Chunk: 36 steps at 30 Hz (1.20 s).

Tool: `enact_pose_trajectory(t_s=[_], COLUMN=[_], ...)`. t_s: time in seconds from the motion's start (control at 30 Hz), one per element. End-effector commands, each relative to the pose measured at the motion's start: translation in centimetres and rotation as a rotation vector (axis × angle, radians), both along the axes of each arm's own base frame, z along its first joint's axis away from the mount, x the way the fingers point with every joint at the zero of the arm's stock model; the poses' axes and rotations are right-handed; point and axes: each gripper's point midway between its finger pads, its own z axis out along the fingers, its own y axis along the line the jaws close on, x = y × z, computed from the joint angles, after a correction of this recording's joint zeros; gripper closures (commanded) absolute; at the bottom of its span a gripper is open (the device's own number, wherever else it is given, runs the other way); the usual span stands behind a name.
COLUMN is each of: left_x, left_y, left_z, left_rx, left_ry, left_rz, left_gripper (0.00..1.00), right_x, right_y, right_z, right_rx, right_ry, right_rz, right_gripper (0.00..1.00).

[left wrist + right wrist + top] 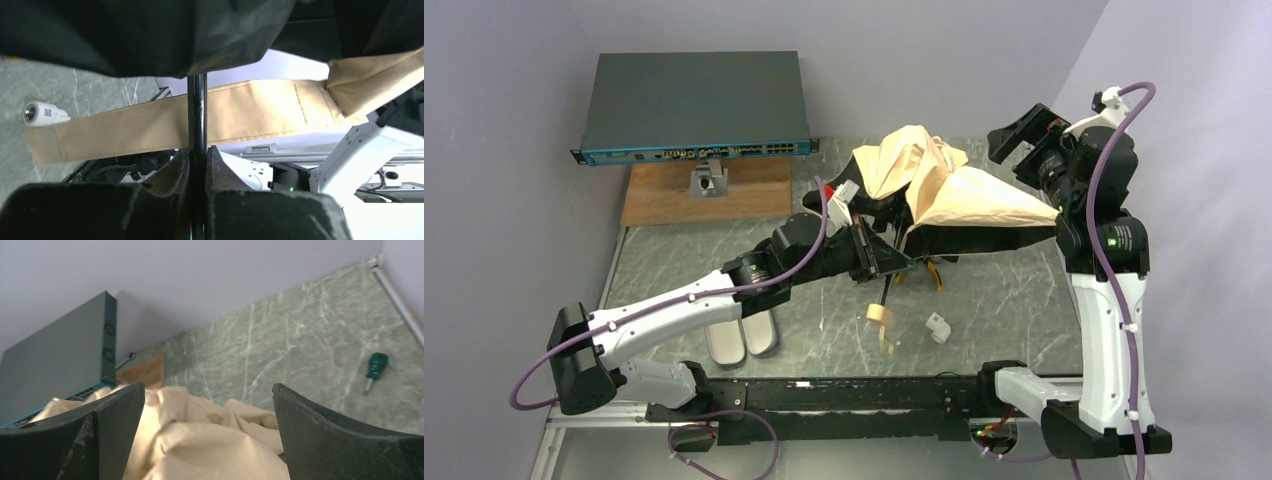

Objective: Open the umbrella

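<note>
The umbrella's canopy is still bunched up, so next my left gripper needs to carry the shaft (pixel 886 290) to the left in the top view before it loosens its fingers.
The umbrella (pixel 944 185) is partly spread over the middle of the table, cream-beige fabric on top and black underside below. Its black shaft (pixel 886 290) runs down to the small tan handle (pixel 879 318) hanging in the air above the table. My left gripper (pixel 879 255) is shut on the shaft (pixel 197 115) just under the canopy's black underside (pixel 150 35). The beige strap tab (pixel 150 127) hangs across behind the shaft. My right gripper (pixel 1022 135) is open and empty, raised above the canopy's right side; the cream fabric (pixel 200 440) lies below its spread jaws (pixel 208 395).
Two lavender-grey case shells (pixel 742 338) lie near the left arm. A small white part (pixel 938 327) lies right of the handle. A network switch (pixel 694 108) and a wooden board (pixel 704 190) are at the back left. A green screwdriver (pixel 375 367) lies on the marble top.
</note>
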Motion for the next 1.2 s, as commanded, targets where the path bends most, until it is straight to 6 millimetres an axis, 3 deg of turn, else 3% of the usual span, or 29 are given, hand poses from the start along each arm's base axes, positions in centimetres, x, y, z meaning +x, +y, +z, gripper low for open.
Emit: enact_pose_trajectory(t_s=[0.0, 0.2, 0.33, 0.4, 0.6, 0.77, 0.83, 1.0, 1.07, 1.17], left_x=[1.7, 4.7, 6.8, 7.6, 7.7, 8.4, 8.4, 7.7, 7.8, 8.4], left_y=[1.9, 5.7, 11.4, 14.5, 22.3, 28.2, 30.6, 36.7, 37.6, 37.8], left_z=[6.5, 7.0, 5.9, 4.9, 4.2, 3.1, 3.6, 5.2, 5.6, 4.5], left_rx=[-0.194, -0.184, -0.141, -0.091, 0.014, 0.129, 0.174, 0.408, 0.504, 0.611], left_ry=[-0.099, -0.119, -0.117, -0.115, -0.149, -0.137, -0.146, -0.194, -0.212, -0.200], left_rz=[0.079, 0.252, 0.453, 0.550, 0.756, 1.017, 1.112, 1.320, 1.343, 1.338], left_gripper=[1.00, 1.00, 1.00, 1.00, 1.00, 1.00, 1.00, 1.00, 1.00, 1.00], right_x=[-2.0, -2.9, -3.6, -4.4, -6.1, -8.7, -10.3, -11.8, -12.5, -13.6], right_y=[-1.7, 3.1, 3.2, 4.3, 7.2, 11.6, 13.1, 13.7, 13.6, 12.8], right_z=[-1.6, -2.0, -1.9, -1.2, 0.3, 2.5, 3.6, 4.9, 6.1, 9.0], right_rx=[-0.129, -0.051, -0.073, -0.060, 0.023, 0.197, 0.280, 0.335, 0.316, 0.221], right_ry=[0.050, 0.006, 0.026, 0.016, 0.003, -0.013, -0.021, -0.014, -0.049, -0.177], right_rz=[-0.039, 0.226, 0.249, 0.315, 0.481, 0.775, 0.923, 1.024, 1.021, 0.937], right_gripper=[0.00, 0.00, 0.00, 0.00, 0.00, 0.00, 0.00, 0.00, 0.00, 0.00])
